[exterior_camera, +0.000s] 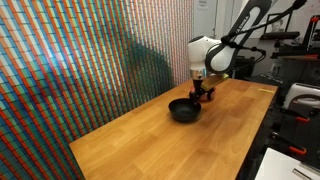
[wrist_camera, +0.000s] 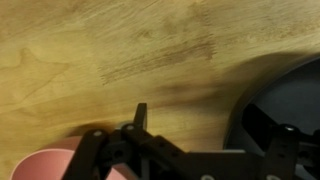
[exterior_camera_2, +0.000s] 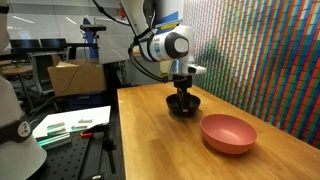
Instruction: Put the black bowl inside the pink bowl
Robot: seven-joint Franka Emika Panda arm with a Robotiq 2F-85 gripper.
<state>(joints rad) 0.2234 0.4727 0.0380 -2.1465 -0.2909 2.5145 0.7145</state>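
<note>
The black bowl's rim (exterior_camera: 197, 100) (wrist_camera: 233, 118) is already between the gripper's fingers, so the gripper will stay low, shift slightly outward next and close its fingers onto that rim.
The glossy black bowl (exterior_camera_2: 183, 105) stands on the wooden table, and it also shows in an exterior view (exterior_camera: 184, 110) and at the right edge of the wrist view (wrist_camera: 285, 105). The salmon-pink bowl (exterior_camera_2: 229, 133) sits empty on the table a short way from it. Only its rim shows at the bottom left of the wrist view (wrist_camera: 45, 165). My gripper (exterior_camera_2: 181, 92) is low over the black bowl's rim. In the wrist view the gripper (wrist_camera: 215, 125) is open, with one finger outside the bowl over bare wood and the other over the bowl's inside.
The wooden table (exterior_camera_2: 160, 140) runs along a wall of coloured tiles (exterior_camera_2: 260, 50). A side bench with white equipment (exterior_camera_2: 70, 125) and a cardboard box (exterior_camera_2: 75, 75) stand past the table's edge. Lab gear (exterior_camera: 295, 100) sits beyond the same edge.
</note>
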